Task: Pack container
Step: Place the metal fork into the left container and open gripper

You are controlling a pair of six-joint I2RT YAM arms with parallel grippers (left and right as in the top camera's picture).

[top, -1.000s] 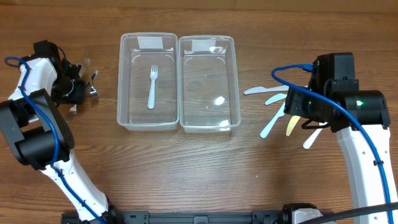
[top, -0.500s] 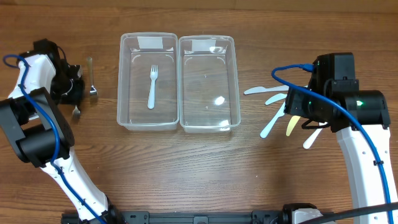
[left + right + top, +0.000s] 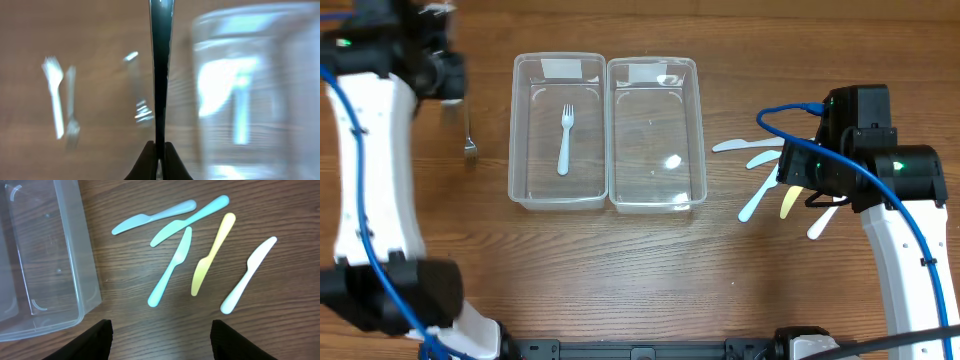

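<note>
My left gripper carries the metal utensil down between the container's white fork and that container's side (image 3: 587,143) (image 3: 265,107) by the empty container next.
Two clear plastic containers stand side by side; the left one (image 3: 520,120) holds a white plastic fork (image 3: 565,138), and the right one (image 3: 696,130) looks empty. My left gripper (image 3: 160,150) is raised at the overhead view's far left (image 3: 445,75). It is shut on a thin dark metal utensil (image 3: 161,75) seen edge-on. Its view is blurred. Several plastic knives (image 3: 760,175) lie right of the containers: light blue (image 3: 152,217), teal (image 3: 170,267), yellow (image 3: 212,252) and white (image 3: 247,275). My right gripper (image 3: 160,340) is open and empty just in front of them.
A metal fork (image 3: 469,135) shows left of the containers. The left wrist view shows blurred forks on the wood, one white (image 3: 53,95). The right container's corner (image 3: 75,245) lies left of the knives. The right arm's blue cable (image 3: 790,115) loops above the knives.
My left arm has swung up from the table's left side to the far left corner, gripper lifted with the utensil. The right arm and the knives have not moved.
</note>
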